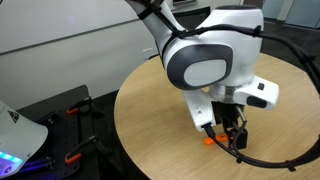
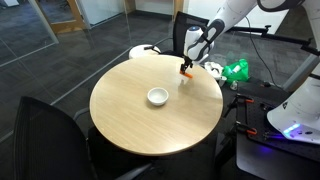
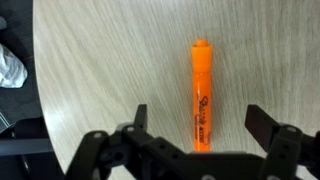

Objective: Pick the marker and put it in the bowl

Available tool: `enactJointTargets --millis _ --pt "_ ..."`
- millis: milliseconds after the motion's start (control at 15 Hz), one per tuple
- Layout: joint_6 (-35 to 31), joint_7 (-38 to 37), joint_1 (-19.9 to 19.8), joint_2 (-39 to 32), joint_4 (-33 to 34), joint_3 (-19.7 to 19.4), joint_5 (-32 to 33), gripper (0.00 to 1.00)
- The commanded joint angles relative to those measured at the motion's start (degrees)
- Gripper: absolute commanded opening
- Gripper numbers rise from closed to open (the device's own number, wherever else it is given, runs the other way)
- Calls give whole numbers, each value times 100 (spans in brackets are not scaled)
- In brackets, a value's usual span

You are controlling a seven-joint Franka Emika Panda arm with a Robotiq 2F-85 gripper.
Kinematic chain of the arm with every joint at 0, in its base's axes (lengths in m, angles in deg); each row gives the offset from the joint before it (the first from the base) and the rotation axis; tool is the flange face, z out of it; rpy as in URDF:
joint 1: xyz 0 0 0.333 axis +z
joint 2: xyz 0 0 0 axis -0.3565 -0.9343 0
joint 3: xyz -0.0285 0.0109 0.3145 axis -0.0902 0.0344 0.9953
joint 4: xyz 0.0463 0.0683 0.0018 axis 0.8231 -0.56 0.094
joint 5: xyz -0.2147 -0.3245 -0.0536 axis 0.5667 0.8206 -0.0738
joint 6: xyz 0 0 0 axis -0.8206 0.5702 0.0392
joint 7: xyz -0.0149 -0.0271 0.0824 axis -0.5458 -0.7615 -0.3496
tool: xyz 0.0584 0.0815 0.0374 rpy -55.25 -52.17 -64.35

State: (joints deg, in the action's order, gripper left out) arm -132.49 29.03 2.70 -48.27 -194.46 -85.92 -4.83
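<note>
I need to lower my gripper a little onto the marker's lettered body (image 1: 222,137) (image 3: 203,112) next and close it, as the marker already lies lengthwise between my open fingers, clear on each side.
The bright orange marker (image 3: 201,95) lies flat on the round wooden table (image 3: 100,70). In the wrist view it runs lengthwise between my two open fingers, and my gripper (image 3: 197,125) is just above it with a gap on each side. In an exterior view the marker (image 1: 210,140) shows as an orange spot under my gripper (image 1: 232,133) near the table's edge. In an exterior view the marker (image 2: 185,71) is at the far side of the table. The white bowl (image 2: 157,96) stands empty near the table's middle, well apart from my gripper (image 2: 189,66).
Black chairs (image 2: 50,130) stand around the table (image 2: 150,115). A green object (image 2: 237,70) and white items lie beyond the far edge. A black cart with orange-handled tools (image 1: 70,120) stands beside the table. A white cloth (image 3: 12,70) lies off the table edge.
</note>
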Motion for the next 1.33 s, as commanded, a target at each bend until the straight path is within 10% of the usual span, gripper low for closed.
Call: enactJointTargets --millis 0,400,867,1267 --pt "388 282 -133 -201 395 121 -216 100" --pt "696 295 -143 -403 726 133 -195 72" --pt "919 320 -99 -579 972 98 -158 65" --pt "1009 286 -39 -632 1095 82 -123 8"
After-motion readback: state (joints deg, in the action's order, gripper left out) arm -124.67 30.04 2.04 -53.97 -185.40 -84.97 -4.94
